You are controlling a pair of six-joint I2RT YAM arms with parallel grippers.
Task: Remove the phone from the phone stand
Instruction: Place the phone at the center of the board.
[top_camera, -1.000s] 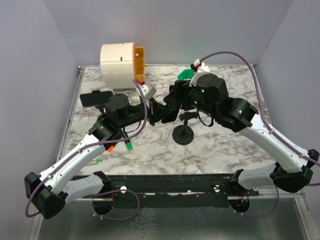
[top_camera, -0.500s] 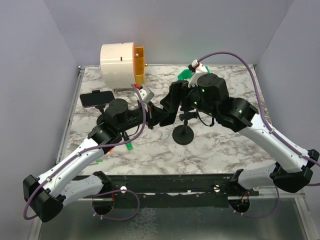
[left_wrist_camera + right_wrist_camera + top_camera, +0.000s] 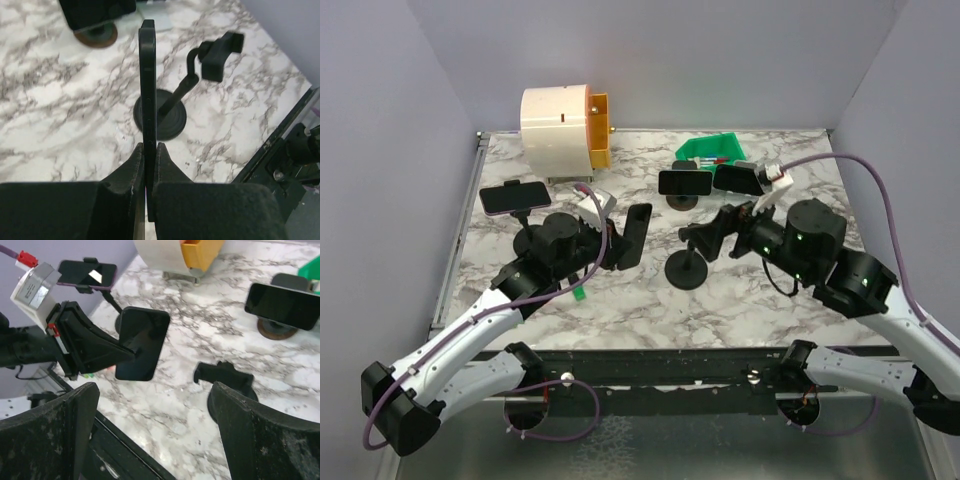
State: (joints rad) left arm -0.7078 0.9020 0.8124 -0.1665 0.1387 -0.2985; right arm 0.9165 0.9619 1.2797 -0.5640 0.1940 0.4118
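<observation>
The left gripper moves lower next, straight down to the bare tabletop beside the stand, since the phone is clear of the stand's empty clamp.
My left gripper [image 3: 620, 243] is shut on a black phone [image 3: 638, 235] and holds it upright, just left of the black phone stand [image 3: 686, 268]. The stand's clamp [image 3: 701, 236] holds nothing. In the left wrist view the phone [image 3: 147, 85] is edge-on between my fingers [image 3: 135, 165], with the stand [image 3: 172, 112] behind it. My right gripper [image 3: 712, 232] is open and empty, close to the stand's clamp. In the right wrist view the phone [image 3: 142, 342] and the clamp [image 3: 222, 376] are apart, beyond my wide-open fingers [image 3: 50, 435].
Three other phones sit on stands: one at the left [image 3: 513, 197], two at the back [image 3: 684, 182] [image 3: 738, 178]. A green bin [image 3: 715, 150] stands at the back. A white and orange drum [image 3: 565, 123] stands back left. Small green and orange bits [image 3: 578, 292] lie near the left arm.
My right arm has pulled back to the right, off the phone, its gripper now open. My left gripper has drawn the phone slightly left, clear of the clamp.
</observation>
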